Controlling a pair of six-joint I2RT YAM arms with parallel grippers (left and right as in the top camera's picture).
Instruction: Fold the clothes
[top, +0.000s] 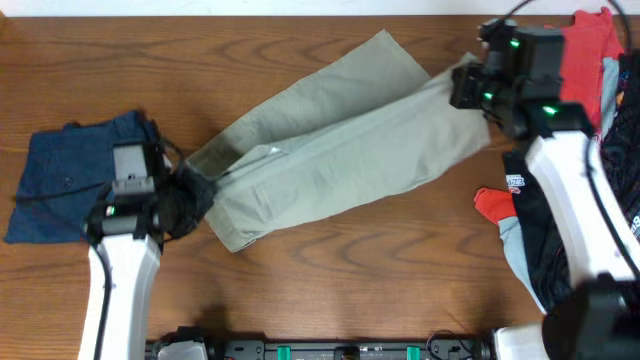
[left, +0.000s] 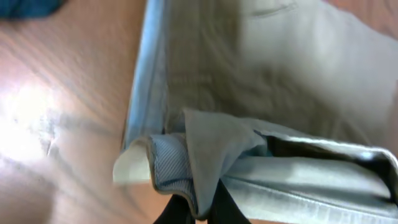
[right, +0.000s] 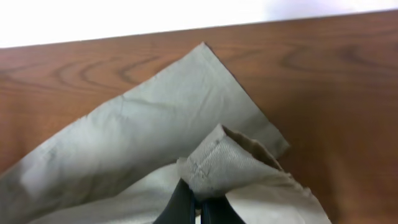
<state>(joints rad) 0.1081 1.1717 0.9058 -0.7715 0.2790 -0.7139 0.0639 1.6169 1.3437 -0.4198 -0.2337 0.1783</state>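
Note:
The under layer lies bare outward of the held fold. The waistband's end goes outward and down with my left gripper over its waistband edge (left: 151, 56) next for release.
The khaki shorts (top: 340, 150) lie stretched slantwise across the table, one leg over the other, with the waistband at the lower left. My left gripper (top: 185, 200) is shut on the waistband's end; the left wrist view shows the pale lining (left: 205, 158) pinched between the black fingers (left: 202, 208). My right gripper (top: 470, 88) is shut on a leg hem corner at the upper right. The right wrist view shows that stitched hem corner (right: 217, 165) clamped between the fingers (right: 196, 208), with the other leg (right: 168, 112) flat on the table behind.
Folded navy shorts (top: 75, 170) lie at the left edge, next to the left arm. A pile of red and black printed garments (top: 590, 150) fills the right side under the right arm. The wooden table (top: 380, 270) shows bare wood in front.

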